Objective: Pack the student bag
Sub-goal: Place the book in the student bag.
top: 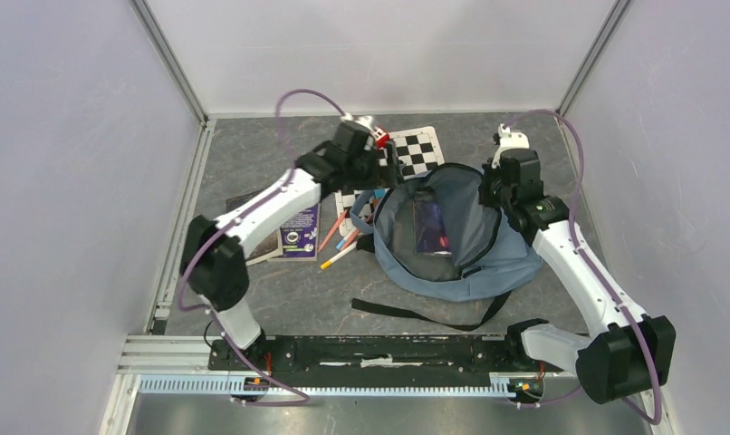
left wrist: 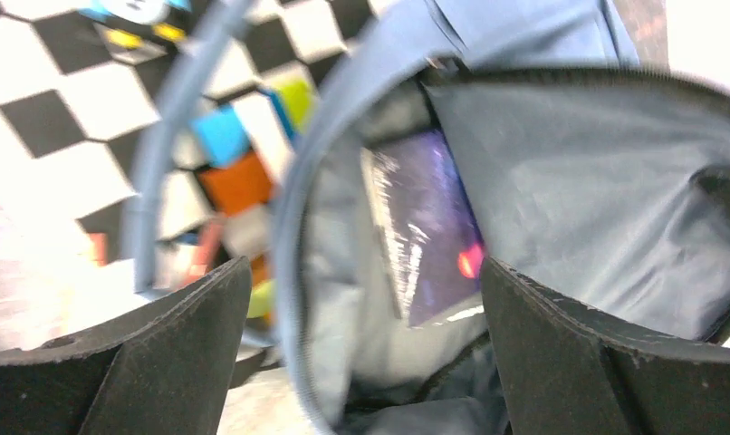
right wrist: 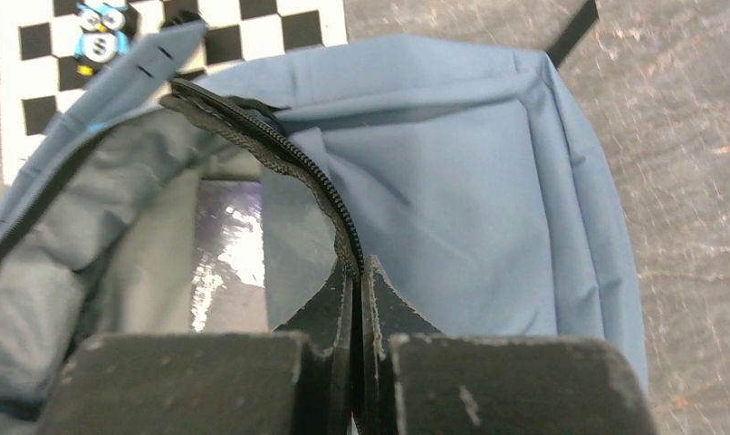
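Observation:
My left gripper should go left in the top view and down onto the paperback's edge by the purple cover (top: 278, 239), since that paperback still lies unpacked.
The blue-grey student bag (top: 488, 258) lies open in the middle of the table, and a dark purple book (top: 431, 228) lies inside it. The book also shows in the left wrist view (left wrist: 434, 227) and the right wrist view (right wrist: 225, 254). My right gripper (right wrist: 357, 267) is shut on the bag's zipper edge (right wrist: 280, 154) at the right rim and holds it up. My left gripper (left wrist: 366, 299) is open and empty over the bag's left rim (left wrist: 293, 272). In the top view it (top: 386, 172) is at the far left of the opening.
A checkerboard mat (top: 417, 149) lies behind the bag with small toys on it. Coloured pens (top: 343, 237) lie left of the bag. A second dark book (top: 293, 231) lies further left under my left arm. A black strap (top: 416, 315) trails toward the front.

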Robot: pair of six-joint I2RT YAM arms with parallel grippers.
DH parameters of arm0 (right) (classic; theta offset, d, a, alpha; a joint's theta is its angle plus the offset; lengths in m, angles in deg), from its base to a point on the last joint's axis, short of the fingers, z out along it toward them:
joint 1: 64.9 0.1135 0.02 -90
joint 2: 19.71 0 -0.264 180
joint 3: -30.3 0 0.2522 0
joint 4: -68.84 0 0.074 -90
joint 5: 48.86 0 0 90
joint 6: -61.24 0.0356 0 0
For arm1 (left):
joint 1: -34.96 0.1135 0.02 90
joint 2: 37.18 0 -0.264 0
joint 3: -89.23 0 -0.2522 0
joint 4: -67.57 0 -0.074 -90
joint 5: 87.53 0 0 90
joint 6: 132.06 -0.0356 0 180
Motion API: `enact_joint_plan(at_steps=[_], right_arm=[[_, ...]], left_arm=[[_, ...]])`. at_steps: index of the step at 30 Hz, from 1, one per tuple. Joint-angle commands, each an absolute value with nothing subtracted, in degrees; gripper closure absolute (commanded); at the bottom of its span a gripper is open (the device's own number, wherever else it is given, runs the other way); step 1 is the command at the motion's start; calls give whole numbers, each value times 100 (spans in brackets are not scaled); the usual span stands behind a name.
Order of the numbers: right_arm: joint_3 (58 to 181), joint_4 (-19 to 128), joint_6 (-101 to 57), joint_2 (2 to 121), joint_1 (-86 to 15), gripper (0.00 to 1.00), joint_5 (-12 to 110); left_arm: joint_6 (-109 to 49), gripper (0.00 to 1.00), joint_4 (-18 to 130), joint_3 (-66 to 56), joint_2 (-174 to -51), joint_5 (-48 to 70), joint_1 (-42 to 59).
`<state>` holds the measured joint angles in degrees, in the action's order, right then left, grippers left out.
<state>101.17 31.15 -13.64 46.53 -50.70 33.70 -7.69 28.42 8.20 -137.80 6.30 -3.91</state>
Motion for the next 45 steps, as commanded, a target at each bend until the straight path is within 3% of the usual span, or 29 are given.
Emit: enact_joint_plan(at_steps=[1,8,13,23,31,34,39,45], right_arm=[[9732,3358,-1556,4477,-5106,100,2767],[9340,3396,-1554,4463,-5101,97,2670],[9278,3408,-1614,4457,-5101,84,2576],[9044,3455,-1510,3929,-5101,44,2001],[9056,3452,-1586,3525,-5101,34,1719],[9056,3459,-1622,3438,-5101,33,1661],[9104,3452,-1633,3368,-5102,33,1628],[9175,3452,-1651,3355,-5101,32,1577]], left_arm=[[-1678,0,1931,586,-13109,-136,289],[-2174,0,784,-74,-12631,-1262,1493],[-2442,0,711,-467,-12588,-1917,2073],[-2647,0,556,-537,-13445,-1845,2462],[-2687,1,497,-438,-14004,-1827,2586],[-2684,8,510,-498,-14035,-1841,2612],[-2759,29,520,-559,-14222,-1371,2756],[-2799,62,624,-711,-14182,-859,3007]])
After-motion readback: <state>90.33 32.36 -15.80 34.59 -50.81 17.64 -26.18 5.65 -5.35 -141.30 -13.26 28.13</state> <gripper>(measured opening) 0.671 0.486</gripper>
